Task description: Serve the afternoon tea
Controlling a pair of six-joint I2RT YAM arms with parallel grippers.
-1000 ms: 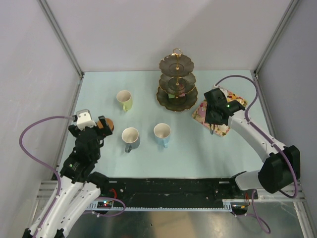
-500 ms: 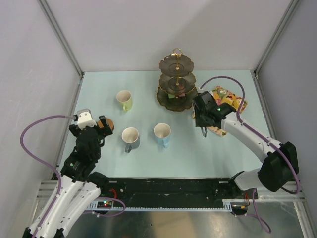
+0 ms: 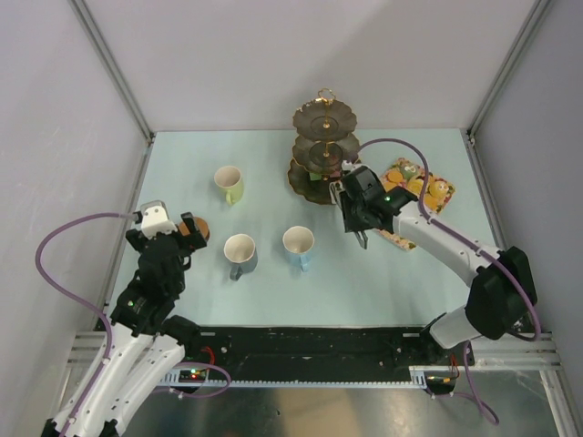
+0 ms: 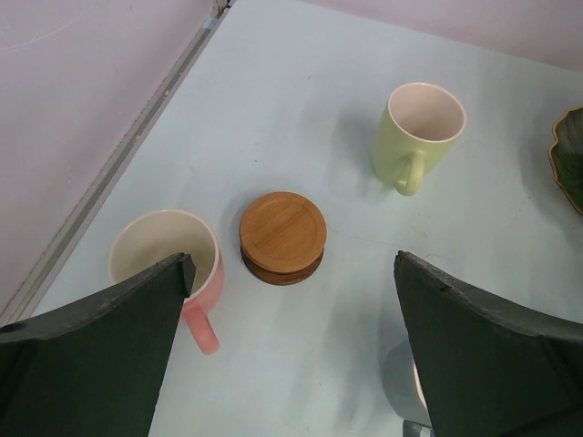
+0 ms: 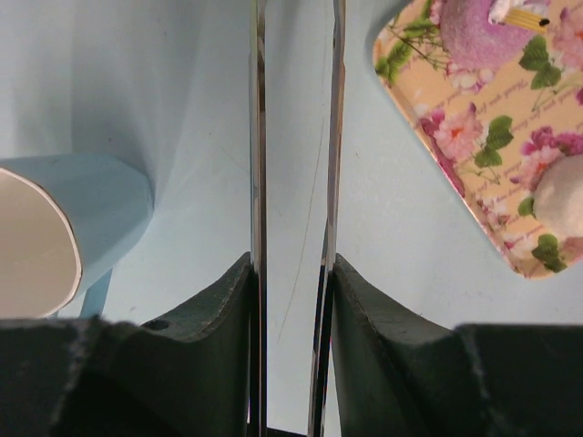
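Note:
The right gripper moves outward and to the left in the top view next, over the stand's bottom shelf [image 3: 316,188], to release the small white treat from the tongs, since it hangs beside the shelf's rim.
The dark gold-rimmed three-tier stand [image 3: 323,150] stands at the back centre. My right gripper [image 3: 357,226] hangs just right of its bottom tier, shut on thin metal tongs [image 5: 258,137]. The tongs' two blades run up out of the right wrist view with nothing seen between them. A pink cake [image 5: 478,36] and a white cake [image 5: 560,196] lie on the floral tray [image 5: 455,137]. The blue mug [image 3: 299,246], grey mug [image 3: 240,253] and yellow-green mug [image 3: 229,184] stand mid-table. My left gripper [image 4: 291,282] is open above stacked brown coasters [image 4: 282,235], beside the pink mug [image 4: 164,259].
The floral tray [image 3: 414,196] lies right of the stand, partly under the right arm. In the top view the left arm hides the pink mug. A metal frame rail [image 4: 127,155] runs along the table's left edge.
My right arm has swung left from over the floral tray to beside the stand's bottom tier, still holding the tongs. The left arm has not moved.

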